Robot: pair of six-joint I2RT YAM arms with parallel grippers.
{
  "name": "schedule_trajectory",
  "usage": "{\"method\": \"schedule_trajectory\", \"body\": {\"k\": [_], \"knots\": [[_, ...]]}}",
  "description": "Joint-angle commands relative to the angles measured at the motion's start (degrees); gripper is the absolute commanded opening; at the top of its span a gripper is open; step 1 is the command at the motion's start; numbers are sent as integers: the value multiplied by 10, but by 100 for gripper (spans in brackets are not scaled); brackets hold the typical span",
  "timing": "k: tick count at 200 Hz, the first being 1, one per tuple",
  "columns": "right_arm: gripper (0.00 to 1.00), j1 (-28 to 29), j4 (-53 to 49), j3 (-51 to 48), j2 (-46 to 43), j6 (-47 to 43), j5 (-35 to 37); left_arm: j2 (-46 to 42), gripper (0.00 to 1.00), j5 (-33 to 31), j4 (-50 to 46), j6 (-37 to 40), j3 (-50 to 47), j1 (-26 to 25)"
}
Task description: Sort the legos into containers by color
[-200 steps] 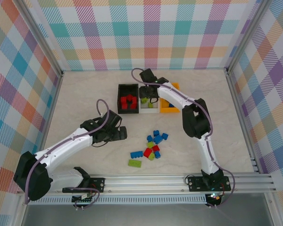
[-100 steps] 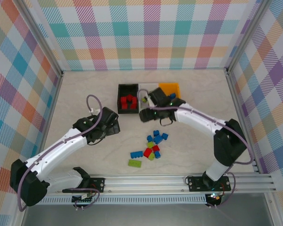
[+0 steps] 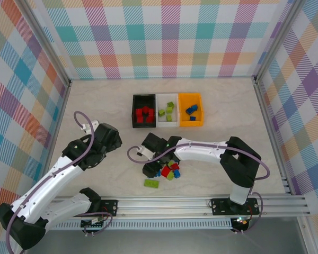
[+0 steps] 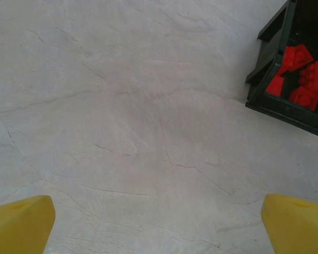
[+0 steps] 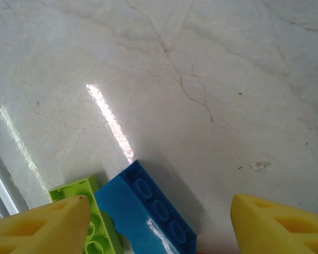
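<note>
My right gripper lowers and shifts back toward the front bar next, to straddle the long blue brick (image 5: pixel 148 211).
Three joined containers stand at the back: a black bin (image 3: pixel 133 111) with red legos (image 3: pixel 143 114), a white bin (image 3: pixel 167 125) with green ones, and an orange bin (image 3: pixel 191 123) with blue ones. A loose pile of red, blue and green legos (image 3: pixel 171 170) lies mid-table. My right gripper (image 3: pixel 150 170) hangs open over the pile's left end. In the right wrist view a long blue brick (image 5: pixel 148 211) lies between its yellow fingers (image 5: pixel 37 227), beside a green brick (image 5: pixel 90 233); neither finger touches the blue brick. My left gripper (image 3: pixel 112 142) is open over bare table, with the black bin (image 4: pixel 265 69) ahead to its right.
A long green brick (image 3: pixel 151 183) lies apart from the pile, near the front rail (image 3: pixel 164 203). Checked walls close the table on three sides. Bare marbled surface spreads around the left arm.
The right arm has swung from the white bin down to the loose pile and now straddles the blue brick. The left arm has drawn back to the left, away from the pile.
</note>
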Motion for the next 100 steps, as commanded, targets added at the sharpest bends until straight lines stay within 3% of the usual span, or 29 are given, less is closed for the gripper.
{"method": "schedule_trajectory", "body": {"k": [1,72,100], "knots": [[69,15,-9,-6,-5,-30,-9,-5,100,-9,-18,-6,-5,8],[64,44,-41,-9,34,-47,46,5,100,8,-4,-1,-17,15],[54,44,-31,-8,50,-45,68,7,100,16,0,-1,-21,17]]}}
